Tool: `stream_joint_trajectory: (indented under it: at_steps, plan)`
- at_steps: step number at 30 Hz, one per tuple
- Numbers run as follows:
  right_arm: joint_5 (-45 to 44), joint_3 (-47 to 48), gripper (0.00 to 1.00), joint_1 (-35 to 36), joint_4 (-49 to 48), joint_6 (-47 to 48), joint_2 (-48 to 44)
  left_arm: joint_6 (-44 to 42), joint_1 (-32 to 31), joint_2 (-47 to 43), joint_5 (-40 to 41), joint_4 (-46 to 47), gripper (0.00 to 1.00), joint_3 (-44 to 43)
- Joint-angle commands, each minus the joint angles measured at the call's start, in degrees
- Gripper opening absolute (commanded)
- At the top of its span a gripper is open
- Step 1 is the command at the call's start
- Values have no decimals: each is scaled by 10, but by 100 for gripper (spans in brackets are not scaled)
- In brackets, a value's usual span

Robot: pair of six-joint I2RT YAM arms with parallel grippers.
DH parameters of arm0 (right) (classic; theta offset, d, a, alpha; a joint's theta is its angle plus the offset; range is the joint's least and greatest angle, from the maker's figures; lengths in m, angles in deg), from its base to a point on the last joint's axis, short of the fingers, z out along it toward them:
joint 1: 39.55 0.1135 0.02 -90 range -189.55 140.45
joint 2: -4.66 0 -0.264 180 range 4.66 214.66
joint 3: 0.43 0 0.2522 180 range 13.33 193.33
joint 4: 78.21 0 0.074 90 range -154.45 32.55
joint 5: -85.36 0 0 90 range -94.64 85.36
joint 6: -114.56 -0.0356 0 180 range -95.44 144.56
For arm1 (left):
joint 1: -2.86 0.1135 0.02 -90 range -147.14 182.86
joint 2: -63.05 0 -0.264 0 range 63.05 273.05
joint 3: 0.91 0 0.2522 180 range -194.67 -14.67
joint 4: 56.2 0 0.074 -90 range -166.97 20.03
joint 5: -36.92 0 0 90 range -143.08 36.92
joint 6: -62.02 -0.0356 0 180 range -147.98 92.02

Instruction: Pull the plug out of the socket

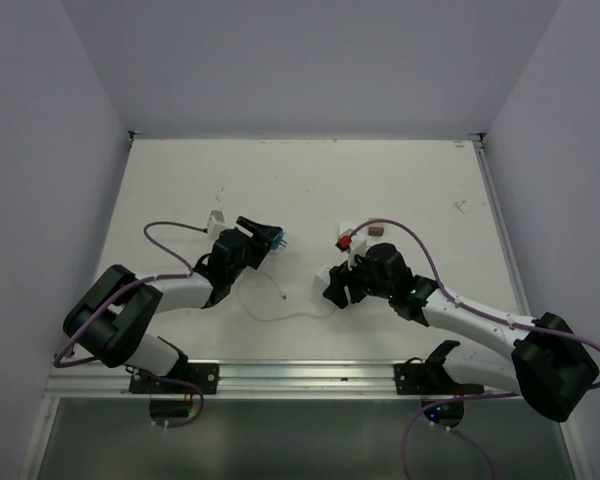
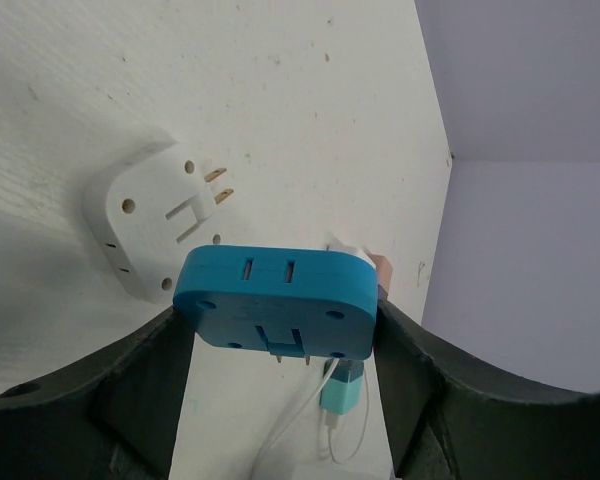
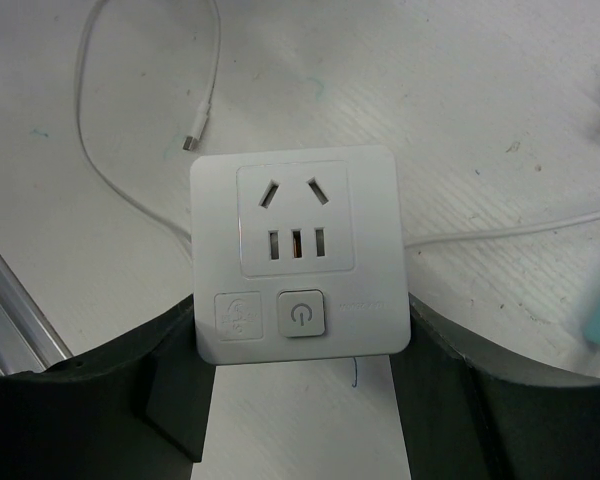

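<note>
I will next move my left gripper down and to the left in the top view, onto the table beside the white adapter, since the plug is off the socket.
My left gripper is shut on a blue plug adapter, with a finger on each side, and holds it off the table with its metal prongs pointing sideways toward my right gripper. The plug also shows in the top view. My right gripper is shut on a white square socket with a power button, held by its lower sides. The socket's slots are empty. Plug and socket are well apart, one in each gripper.
A white pronged adapter lies on the table beyond the blue plug. A teal USB charger with a thin white cable lies on the table by my right gripper. A white block and a separate reddish block sit mid-table. The aluminium rail runs along the near edge.
</note>
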Motion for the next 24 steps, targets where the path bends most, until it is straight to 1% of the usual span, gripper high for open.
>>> stream_joint_trajectory:
  at_steps: [1, 3, 4, 7, 8, 9, 10, 12, 15, 18, 20, 21, 23, 24]
  plan:
    - [-14, 3, 0, 0, 0, 12, -21, -40, 30, -22, 10, -24, 17, -15]
    - [-25, 4, 0, 0, 8, 15, -24, -55, 52, -25, 4, -59, 18, -24]
    - [-28, 3, 0, 0, 8, 15, -25, -73, 60, -26, -2, -91, 20, -32]
    - [-37, -3, 0, -1, 5, 14, -32, -104, 82, -31, 0, -147, 26, -42]
    - [-40, -4, 0, -1, 1, 14, -34, -109, 85, -34, 4, -150, 28, -38]
    - [-44, -7, 0, -1, -1, 14, -35, -114, 92, -37, 4, -145, 33, -25]
    - [-47, -7, 0, -1, -1, 14, -39, -118, 96, -37, 4, -143, 34, -19]
    - [-51, -9, 0, -1, 0, 13, -40, -122, 111, -32, -3, -143, 36, -13]
    - [-64, -11, 0, -1, 2, 11, -48, -138, 134, -3, -34, -168, 39, -28]
    - [-99, -10, 0, -1, 8, 8, -61, -144, 142, 12, -45, -181, 40, -37]
    - [-136, -7, 0, -4, 22, 8, -73, -143, 143, 15, -47, -186, 44, -38]
    - [-145, -2, 0, -6, 27, 9, -76, -143, 143, 18, -50, -193, 49, -41]
    - [-179, 3, 0, -14, 41, 12, -85, -145, 145, 20, -53, -201, 54, -45]
    - [-191, 9, 0, -19, 41, 12, -89, -145, 145, 20, -54, -213, 62, -49]
